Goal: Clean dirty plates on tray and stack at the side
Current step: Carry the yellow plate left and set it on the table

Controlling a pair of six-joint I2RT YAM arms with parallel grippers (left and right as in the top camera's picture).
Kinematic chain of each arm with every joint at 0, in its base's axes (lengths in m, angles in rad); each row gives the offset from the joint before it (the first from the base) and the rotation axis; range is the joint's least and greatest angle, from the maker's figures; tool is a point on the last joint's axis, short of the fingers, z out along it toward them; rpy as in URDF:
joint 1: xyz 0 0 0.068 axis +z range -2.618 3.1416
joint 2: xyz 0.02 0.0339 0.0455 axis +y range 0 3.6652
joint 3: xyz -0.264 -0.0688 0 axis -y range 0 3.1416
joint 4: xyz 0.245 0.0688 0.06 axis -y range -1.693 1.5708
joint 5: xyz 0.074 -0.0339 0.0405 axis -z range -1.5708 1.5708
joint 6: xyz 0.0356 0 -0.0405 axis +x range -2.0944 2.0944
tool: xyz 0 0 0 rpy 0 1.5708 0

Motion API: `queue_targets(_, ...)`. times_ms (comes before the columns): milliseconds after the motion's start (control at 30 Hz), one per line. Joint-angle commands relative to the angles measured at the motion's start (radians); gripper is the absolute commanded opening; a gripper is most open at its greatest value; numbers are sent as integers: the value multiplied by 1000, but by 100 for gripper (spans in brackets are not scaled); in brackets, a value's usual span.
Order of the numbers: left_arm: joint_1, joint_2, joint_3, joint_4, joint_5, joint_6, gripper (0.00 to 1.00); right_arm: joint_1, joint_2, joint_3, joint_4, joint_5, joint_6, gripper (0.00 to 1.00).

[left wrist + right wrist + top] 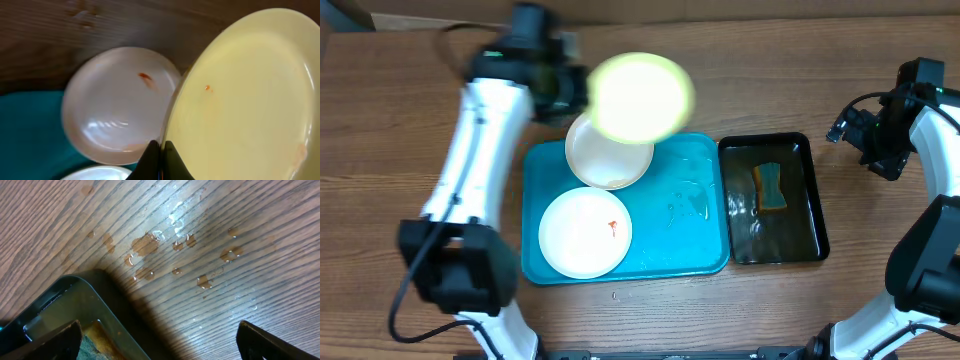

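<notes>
The bare table beside the turquoise tray has room, so my left gripper needs to go left in the overhead view, lower the plate there and release it.
My left gripper point(568, 88) is shut on the rim of the pale yellow-green plate point(640, 95), which hangs tilted above the tray's far edge. In the left wrist view the black jaws point(161, 152) pinch that plate's point(245, 100) edge, and a small orange speck shows on its face. Two white plates lie on the turquoise tray point(690, 240): the far one point(608, 152) partly under the lifted plate, the near one point(585, 232) with a red smear. The far white plate point(120, 105) also carries an orange smear. My right gripper point(868, 135) stands open over bare table, right of the black tray.
A black tray point(810, 200) holding water and a yellow-green sponge point(770, 187) sits right of the turquoise tray. Its corner point(75, 305) and the sponge point(95, 342) show beside my right gripper's point(160, 345) left finger. Water drops point(175, 245) lie on the wooden table.
</notes>
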Motion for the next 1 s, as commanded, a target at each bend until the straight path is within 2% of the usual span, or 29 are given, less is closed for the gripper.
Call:
queue_targets(0,221,-4,9,-55,78,52,4,-3,-25,15,5,3,5,100)
queue_targets(233,517,-4,8,-130,-57,53,4,-3,-25,15,5,3,5,100)
queue_targets(400,627,-4,-15,-130,-195,29,4,-3,-25,15,6,3,5,100)
queue_targets(633,645,-4,-153,-28,-244,30,4,-3,-25,15,6,3,5,100)
queue_targets(967,640,-4,-365,211,-273,31,4,-3,-25,15,5,3,5,100)
